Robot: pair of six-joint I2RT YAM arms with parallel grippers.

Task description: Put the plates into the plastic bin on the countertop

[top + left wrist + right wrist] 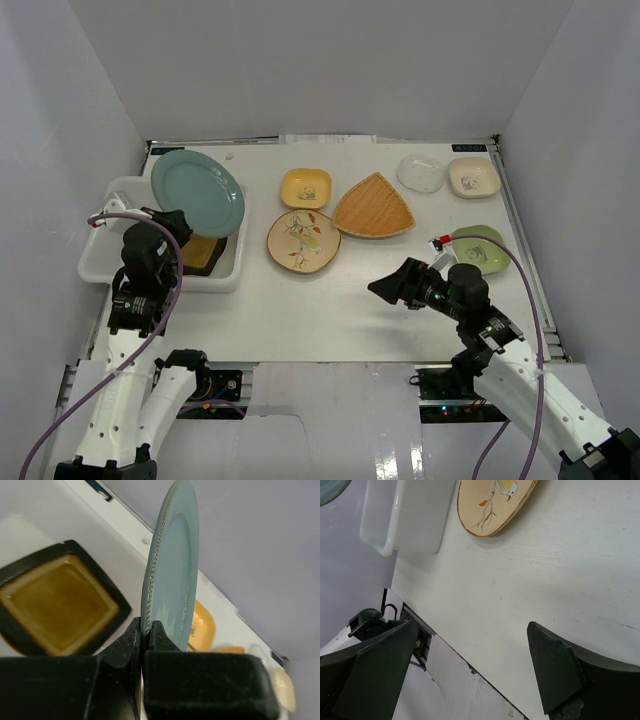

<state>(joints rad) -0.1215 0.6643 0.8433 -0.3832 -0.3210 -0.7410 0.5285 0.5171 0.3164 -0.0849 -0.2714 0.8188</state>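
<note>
The floral cream plate's facing rim [333, 254] [514, 515] has bare table beside it with room for fingers, so the right gripper will next come down onto it, to the left in the top view.
My left gripper [172, 222] is shut on the rim of the teal round plate [197, 192] and holds it tilted above the plastic bin [98, 262]; in the left wrist view the plate [171, 575] stands edge-up between the fingers [127, 642]. The dark square plate with amber centre [57, 600] lies in the bin below. On the countertop [330, 310] lie the yellow [306, 187], floral cream [303, 239], orange woven fan-shaped [374, 207], clear [421, 174], cream [473, 177] and green [480, 246] plates. My right gripper [390, 285] is open and empty above the bare table.
White walls close in the table at the back and both sides. The right wrist view shows the bin's corner [410, 515], the floral plate's edge [495, 502] and the table's near edge with a metal rail [420, 625].
</note>
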